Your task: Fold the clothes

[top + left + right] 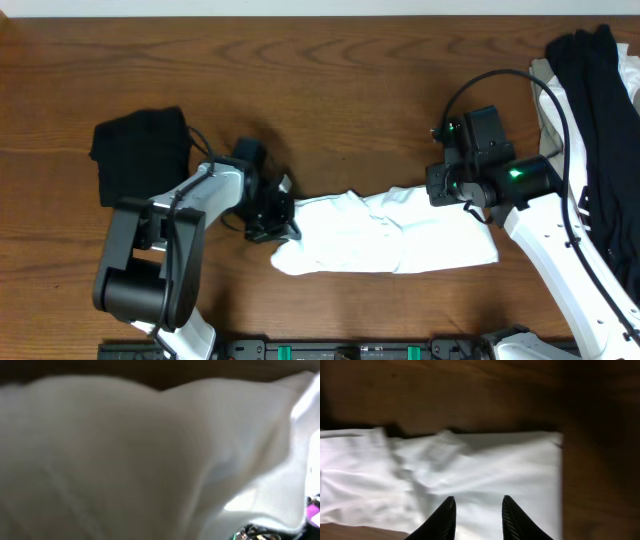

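Observation:
The white T-shirt lies long. I will next drag the T-shirt's end with my left gripper toward the folded black garment, then over the T-shirt's other end (450,235).
A white T-shirt (390,238) lies bunched into a long strip across the table's middle, one of the clothes. My left gripper (283,214) sits at its left end. White cloth (140,455) fills the left wrist view and hides the fingers, and the gripper is shut on that end of the shirt. Over the shirt's right end hovers my right gripper (462,200). In the right wrist view its black fingers (444,517) stand apart above the white fabric (485,467), the right gripper (477,499) open with nothing between them.
A folded black garment (140,152) lies at the left, behind the left arm. At the far right is a pile of black and pale clothes (595,110), beside the right arm. Bare brown wooden table (330,80) stretches along the back.

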Tool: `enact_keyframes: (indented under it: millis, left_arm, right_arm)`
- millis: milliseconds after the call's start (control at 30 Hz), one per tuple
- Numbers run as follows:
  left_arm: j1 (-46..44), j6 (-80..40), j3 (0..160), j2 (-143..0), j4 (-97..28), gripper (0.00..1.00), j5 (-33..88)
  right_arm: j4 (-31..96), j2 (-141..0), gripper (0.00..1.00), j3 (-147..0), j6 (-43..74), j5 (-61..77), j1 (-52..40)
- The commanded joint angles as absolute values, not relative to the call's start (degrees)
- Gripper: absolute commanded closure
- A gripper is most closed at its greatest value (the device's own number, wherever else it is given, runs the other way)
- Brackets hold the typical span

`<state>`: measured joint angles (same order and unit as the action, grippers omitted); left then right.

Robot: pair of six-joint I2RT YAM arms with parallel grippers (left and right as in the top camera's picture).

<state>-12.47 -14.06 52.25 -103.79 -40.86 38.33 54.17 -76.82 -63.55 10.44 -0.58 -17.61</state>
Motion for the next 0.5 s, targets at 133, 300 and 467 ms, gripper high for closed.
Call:
enact_keyframes:
  millis: [133,300,467]
  left_arm:
    - [0.40,-11.51,59.53,-100.27,-50.30,0.94,20.03]
    - [8.75,-9.02,68.97,-99.81,-57.52,0.94,15.97]
    - [13.26,-9.02,78.76,-99.81,-64.03,0.94,10.35]
  right_arm:
    - [56.47,-77.06,0.70,-63.20,13.74,-4.95,-14.79]
    - [57.52,-77.06,0.70,-63.20,13.74,-4.93,-13.34]
    - [58.72,-77.28,0.69,-63.18,13.72,-4.95,-13.02]
